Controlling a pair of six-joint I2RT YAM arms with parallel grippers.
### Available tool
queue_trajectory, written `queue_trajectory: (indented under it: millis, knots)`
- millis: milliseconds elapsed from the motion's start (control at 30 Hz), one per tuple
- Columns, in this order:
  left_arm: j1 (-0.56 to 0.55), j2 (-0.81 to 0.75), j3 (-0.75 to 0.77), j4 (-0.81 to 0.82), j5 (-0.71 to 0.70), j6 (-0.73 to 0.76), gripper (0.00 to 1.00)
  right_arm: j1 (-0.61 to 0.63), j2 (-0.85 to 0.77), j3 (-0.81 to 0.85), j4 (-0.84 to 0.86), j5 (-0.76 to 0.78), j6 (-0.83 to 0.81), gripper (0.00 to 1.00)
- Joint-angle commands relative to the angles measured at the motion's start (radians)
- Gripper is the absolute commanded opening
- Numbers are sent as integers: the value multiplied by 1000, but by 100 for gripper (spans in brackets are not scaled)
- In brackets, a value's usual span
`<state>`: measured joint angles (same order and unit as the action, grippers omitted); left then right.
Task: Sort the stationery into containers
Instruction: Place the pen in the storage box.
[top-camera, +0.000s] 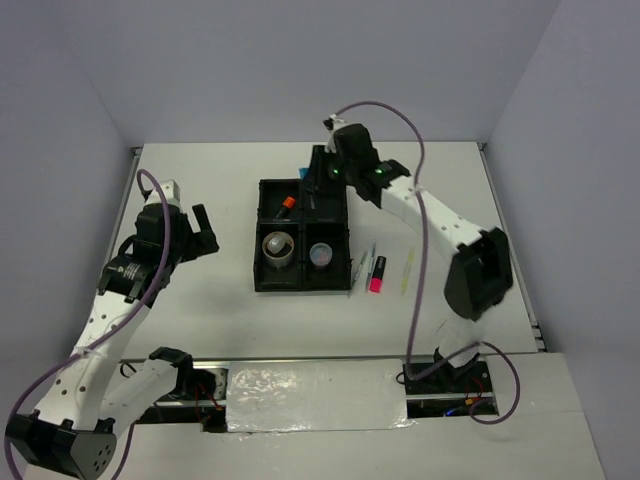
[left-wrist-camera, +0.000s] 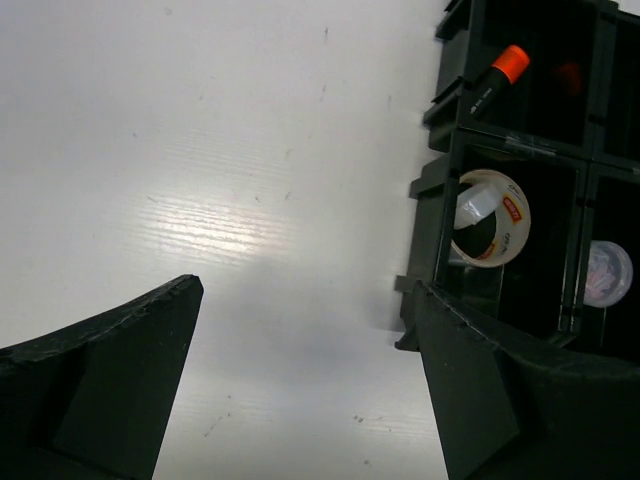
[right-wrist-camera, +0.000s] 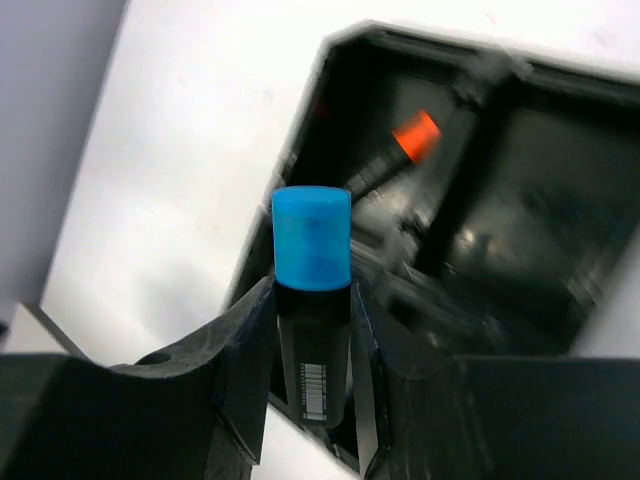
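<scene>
The section of the tray with the orange-capped stick has free room, so I should move the blue highlighter (right-wrist-camera: 312, 240) over it with my right gripper, to the left in the top view.
The black four-compartment tray (top-camera: 261, 235) sits mid-table. Its far-left compartment holds the orange-capped stick (top-camera: 287, 203). The near-left one holds the grey tape ring (top-camera: 278, 247) with a grey-white cylinder in it. The near-right one holds the round clear tub (top-camera: 321, 254). My right gripper (right-wrist-camera: 312, 290) is shut on the blue highlighter (right-wrist-camera: 312, 240), cap pointing away, above the tray's (right-wrist-camera: 290, 160) far edge, near the orange-capped stick (right-wrist-camera: 415, 135). My left gripper (left-wrist-camera: 305, 290) is open and empty over bare table left of the tray (left-wrist-camera: 430, 190); the tape ring (left-wrist-camera: 490, 218) also shows there.
The pink highlighter (top-camera: 377, 275), silver pens (top-camera: 362, 262) and thin yellow pen (top-camera: 408, 270) lie on the table just right of the tray. Walls close the table at the back and both sides.
</scene>
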<state>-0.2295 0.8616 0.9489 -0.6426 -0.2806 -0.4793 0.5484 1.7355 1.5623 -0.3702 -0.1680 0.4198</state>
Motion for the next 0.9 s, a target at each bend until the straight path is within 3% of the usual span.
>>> queue_trajectory:
  millis: [0,333,600,800,867]
  knots:
    - [13,5,13,3,-45,-19,99,19,159,203,-16,-51,22,30]
    - [19,31,10,12,1,2,99,25,553,677,-53,-57,-13,34]
    - [21,27,7,20,34,13,99,28,602,674,-26,-61,-26,42]
    - [21,31,5,24,49,19,99,31,558,690,-62,-48,-61,72]
    - [22,36,5,26,52,22,99,30,521,668,-67,-36,-78,75]
